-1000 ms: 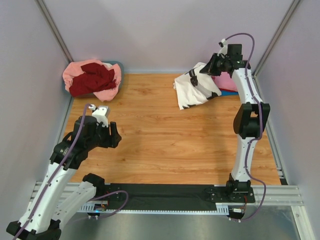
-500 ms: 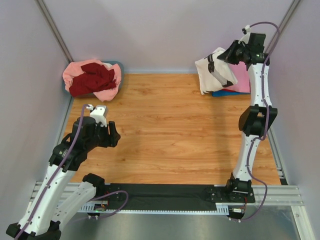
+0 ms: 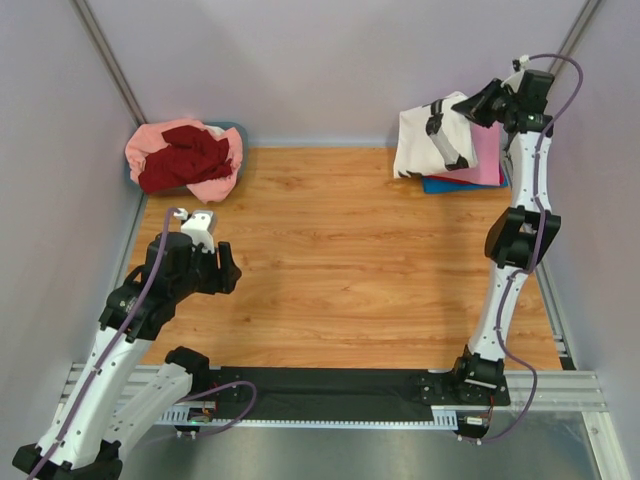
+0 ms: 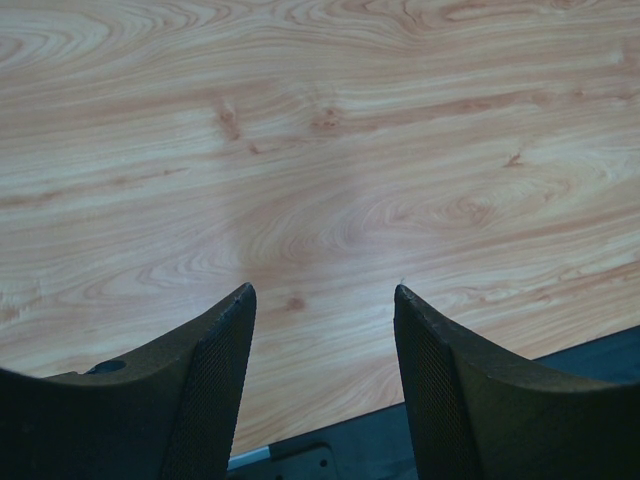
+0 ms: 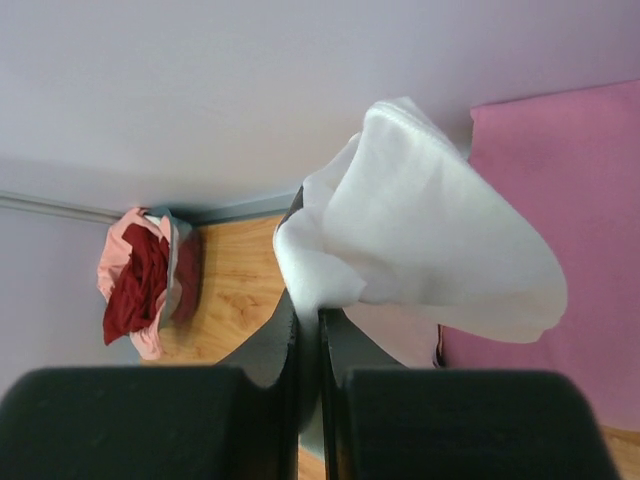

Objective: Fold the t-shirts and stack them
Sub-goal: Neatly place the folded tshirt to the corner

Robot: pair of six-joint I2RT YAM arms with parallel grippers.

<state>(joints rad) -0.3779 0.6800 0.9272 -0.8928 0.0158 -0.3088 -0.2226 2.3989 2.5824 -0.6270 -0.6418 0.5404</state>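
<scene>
I should next bring my right gripper toward the side and then down over the stack's edge there point(image 3: 494, 142), because pink is still showing beside the off-white shirt.
My right gripper point(image 3: 478, 108) is shut on the folded off-white t-shirt point(image 3: 430, 140) with the black print and holds it above the stack at the back right. The stack shows a bright pink shirt point(image 3: 486, 158), a red edge and a blue shirt point(image 3: 440, 185) beneath. In the right wrist view the off-white cloth point(image 5: 430, 240) hangs from my closed gripper point(image 5: 310, 310) over the pink shirt point(image 5: 590, 200). A salmon-pink shirt point(image 3: 215, 185) and a dark red shirt point(image 3: 185, 155) lie heaped at the back left. My left gripper point(image 4: 322, 295) is open and empty over bare wood.
The grey-blue tub point(image 3: 236, 130) sits under the heap in the back-left corner, also in the right wrist view point(image 5: 172, 270). Lilac walls close in the back and sides. A black strip point(image 3: 330, 390) runs along the near edge.
My right arm has lifted the off-white shirt off the table and carried it back and to the right, over the stack. The left arm has not moved.
</scene>
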